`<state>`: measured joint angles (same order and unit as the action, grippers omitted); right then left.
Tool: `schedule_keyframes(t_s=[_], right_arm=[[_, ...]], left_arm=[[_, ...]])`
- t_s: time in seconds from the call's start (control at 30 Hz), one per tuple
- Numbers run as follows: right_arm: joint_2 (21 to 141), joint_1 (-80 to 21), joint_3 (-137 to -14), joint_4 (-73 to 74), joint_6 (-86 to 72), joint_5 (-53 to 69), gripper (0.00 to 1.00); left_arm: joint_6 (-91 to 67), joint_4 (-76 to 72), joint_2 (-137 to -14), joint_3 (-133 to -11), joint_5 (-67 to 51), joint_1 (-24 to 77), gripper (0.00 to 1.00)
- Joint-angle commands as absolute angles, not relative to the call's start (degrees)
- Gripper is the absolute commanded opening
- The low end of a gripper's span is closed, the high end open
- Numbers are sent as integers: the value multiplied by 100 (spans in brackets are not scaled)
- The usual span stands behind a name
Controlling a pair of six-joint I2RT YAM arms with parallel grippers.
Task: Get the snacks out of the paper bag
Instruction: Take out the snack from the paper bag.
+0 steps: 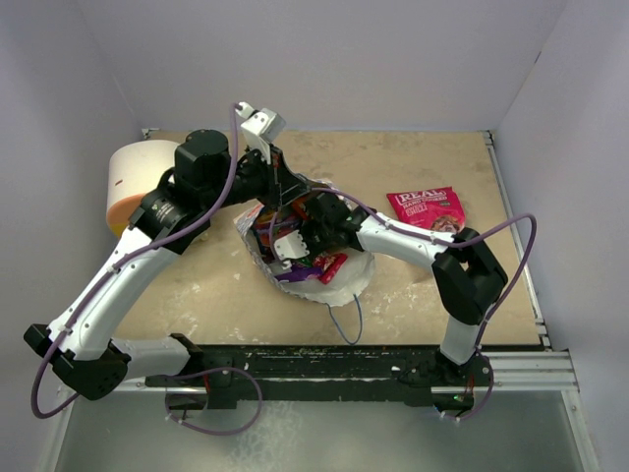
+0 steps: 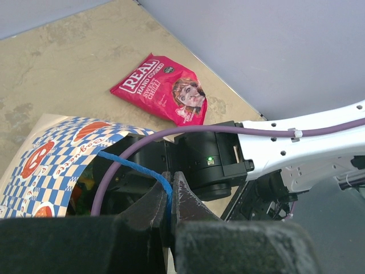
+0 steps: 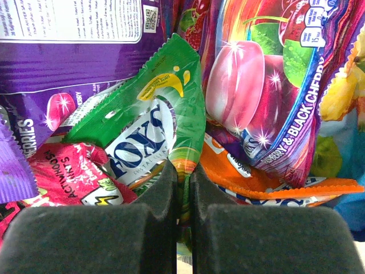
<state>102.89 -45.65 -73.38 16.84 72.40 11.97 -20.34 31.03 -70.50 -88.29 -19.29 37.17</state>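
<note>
My right gripper should next rise out of the bag, cross to the bag's right in the top view and lower onto the REAL packet (image 1: 426, 208) to release.
The blue-and-white checkered paper bag (image 1: 346, 282) lies mid-table with its mouth held up. My left gripper (image 2: 169, 191) is shut on its thin blue cord handle (image 2: 132, 168), above the bag's far rim (image 1: 283, 193). My right gripper (image 3: 182, 174) reaches inside the bag (image 1: 292, 246). It is shut on the bunched middle of a green FOX'S packet (image 3: 165, 80). Around it lie a purple packet (image 3: 68, 68), a raspberry and black cherry packet (image 3: 268, 85), an orange packet (image 3: 251, 184) and a pink-red mints packet (image 3: 60, 168). A pink-red REAL packet (image 1: 426, 208) lies on the table right of the bag.
A white-and-orange cylinder (image 1: 133, 184) stands at the back left beside the left arm. The bag's second cord handle (image 1: 344, 320) trails toward the front edge. Grey walls close the table on three sides. The right arm (image 2: 296, 142) crosses in front of the left wrist.
</note>
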Motion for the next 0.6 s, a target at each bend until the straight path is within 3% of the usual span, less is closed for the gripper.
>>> schedule_keyframes(t_s=[0.0,0.43,0.57], right_arm=[[9838,-4544,-7624,1790,6920,1120,0],[8121,-4690,-6896,1405,5854,1413,0],[7509,-4720,-6550,565,5009,1345,0]], left_arm=[[-2026,2751,-6809,-9000,-1886,3744,0],[-2197,2873,-6780,-9154,-1261,3742,0],[-2205,2940,-6816,-9279,-1094,3744,0]])
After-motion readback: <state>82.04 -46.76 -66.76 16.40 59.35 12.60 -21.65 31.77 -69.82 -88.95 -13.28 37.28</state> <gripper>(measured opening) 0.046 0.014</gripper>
